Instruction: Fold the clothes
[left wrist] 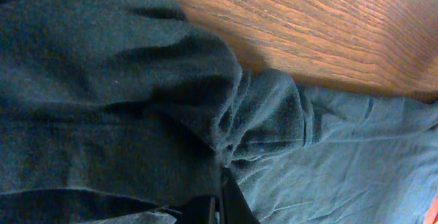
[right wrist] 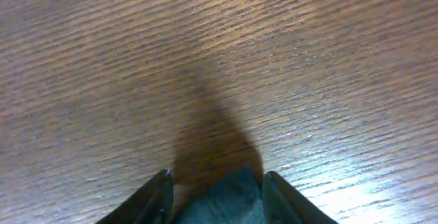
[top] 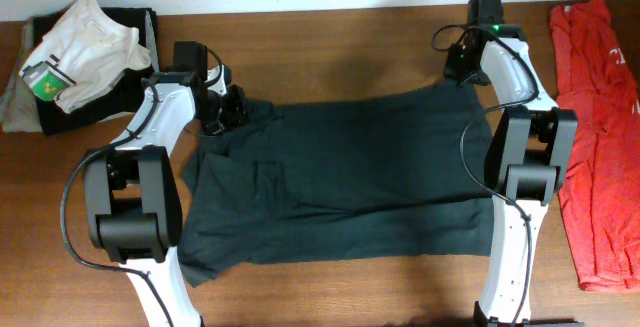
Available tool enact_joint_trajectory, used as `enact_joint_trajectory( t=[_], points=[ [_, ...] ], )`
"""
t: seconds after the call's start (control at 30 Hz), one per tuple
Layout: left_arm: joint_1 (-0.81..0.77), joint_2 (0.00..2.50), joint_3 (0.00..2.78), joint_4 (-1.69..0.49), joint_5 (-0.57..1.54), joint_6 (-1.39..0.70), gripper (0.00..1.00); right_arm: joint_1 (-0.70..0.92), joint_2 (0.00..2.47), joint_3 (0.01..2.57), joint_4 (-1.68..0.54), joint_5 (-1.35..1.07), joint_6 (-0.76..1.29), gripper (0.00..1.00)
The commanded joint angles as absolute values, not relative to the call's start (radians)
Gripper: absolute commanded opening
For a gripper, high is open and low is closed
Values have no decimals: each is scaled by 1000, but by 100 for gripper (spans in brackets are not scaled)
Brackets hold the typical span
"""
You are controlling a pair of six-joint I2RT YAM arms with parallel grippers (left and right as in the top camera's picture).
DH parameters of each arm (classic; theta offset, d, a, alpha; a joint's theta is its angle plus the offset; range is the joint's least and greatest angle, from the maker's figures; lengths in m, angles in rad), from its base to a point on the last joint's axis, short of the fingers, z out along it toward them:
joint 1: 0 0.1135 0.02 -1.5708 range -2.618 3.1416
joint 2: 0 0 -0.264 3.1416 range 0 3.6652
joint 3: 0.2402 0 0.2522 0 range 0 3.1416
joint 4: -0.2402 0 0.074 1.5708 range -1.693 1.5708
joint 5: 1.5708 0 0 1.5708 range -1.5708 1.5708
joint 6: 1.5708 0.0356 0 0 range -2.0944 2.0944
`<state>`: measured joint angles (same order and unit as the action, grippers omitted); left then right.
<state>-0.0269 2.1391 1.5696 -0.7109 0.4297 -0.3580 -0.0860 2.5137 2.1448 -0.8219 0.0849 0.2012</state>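
The black T-shirt [top: 340, 182] lies spread back from the held fold. That fold goes back over the T-shirt's near part next, and my left gripper releases it there.
The black T-shirt [top: 340, 182] lies spread on the wooden table, plain side up, with no lettering showing. My left gripper [top: 228, 107] is at its upper left corner. In the left wrist view the jaws [left wrist: 222, 186] are shut on a bunched fold of the black T-shirt [left wrist: 137, 101]. My right gripper [top: 458, 67] is at the shirt's upper right corner. In the right wrist view its fingers [right wrist: 215, 179] hold a wad of the black T-shirt [right wrist: 219, 200] just above the bare wood. A red T-shirt [top: 595, 137] lies flat at the right edge.
A pile of white and black clothes [top: 80, 52] with a green-tagged item sits at the back left corner. Both arm bases stand at the table's front, left [top: 135, 217] and right [top: 520, 207]. Bare wood [top: 340, 47] lies behind the shirt.
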Motion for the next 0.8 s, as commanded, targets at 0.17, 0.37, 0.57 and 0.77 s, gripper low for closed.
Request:
enact_joint_trajectory(
  t=[0.17, 0.37, 0.57, 0.77],
  points=[
    [-31, 2095, 1587, -707, 422, -334, 1, -79, 2528, 2160, -831, 105, 226, 21],
    [-30, 2088, 1617, -683, 423, -262, 1, -82, 2520, 2172, -858, 107, 248, 4],
    [-30, 1978, 1689, -701, 422, -229, 0, -105, 2519, 2335, -1038, 144, 248, 4],
    [-30, 1907, 1689, -909, 270, -230, 0, -140, 2519, 2479, -1276, 144, 272, 4]
  ],
)
